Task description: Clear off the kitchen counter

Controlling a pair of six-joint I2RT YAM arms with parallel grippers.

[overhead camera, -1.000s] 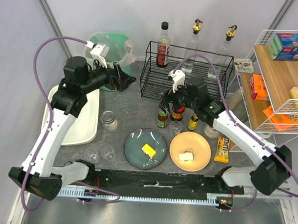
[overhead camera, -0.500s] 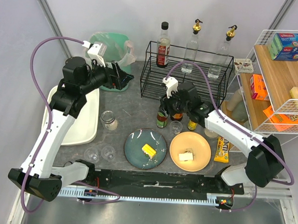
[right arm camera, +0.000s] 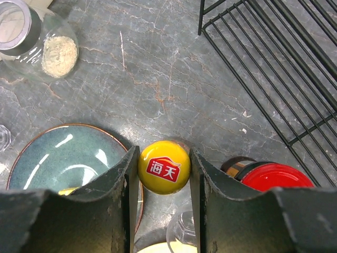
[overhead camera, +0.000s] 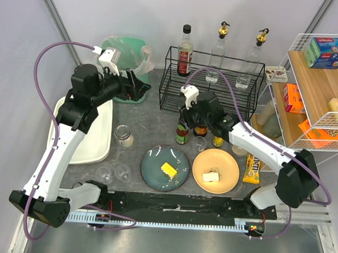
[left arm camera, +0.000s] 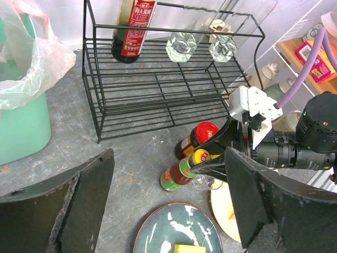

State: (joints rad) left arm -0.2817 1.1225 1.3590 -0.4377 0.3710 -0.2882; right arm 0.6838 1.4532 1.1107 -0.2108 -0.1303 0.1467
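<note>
My right gripper lifts the bottle outward onto the bare bars at the black wire rack's end by the green bin next and releases it there.
The dark grey stone kitchen counter (overhead camera: 152, 123) holds a cluster of sauce bottles. My right gripper (overhead camera: 184, 125) has its fingers pressed on both sides of the yellow cap of a green-labelled sauce bottle (right arm camera: 164, 167), which stands on the counter and also shows in the left wrist view (left arm camera: 181, 171). A red-capped bottle (right arm camera: 277, 176) stands just to its right. My left gripper (overhead camera: 138, 85) is open and empty, held above the counter near the green bin; its fingers (left arm camera: 84, 200) are spread wide.
Blue plate (overhead camera: 155, 177) and orange plate (overhead camera: 229, 163) each hold a food piece. There are a glass jar (overhead camera: 123, 135), small glasses (overhead camera: 122, 171), a candy packet (overhead camera: 252, 168), a black wire rack (overhead camera: 211, 83), a white tub (overhead camera: 98, 134), a green bin (overhead camera: 125, 50) and a wire shelf (overhead camera: 318, 94).
My right gripper has moved left from over the red-capped bottle to the yellow-capped bottle and closed on its cap. The left arm has barely moved.
</note>
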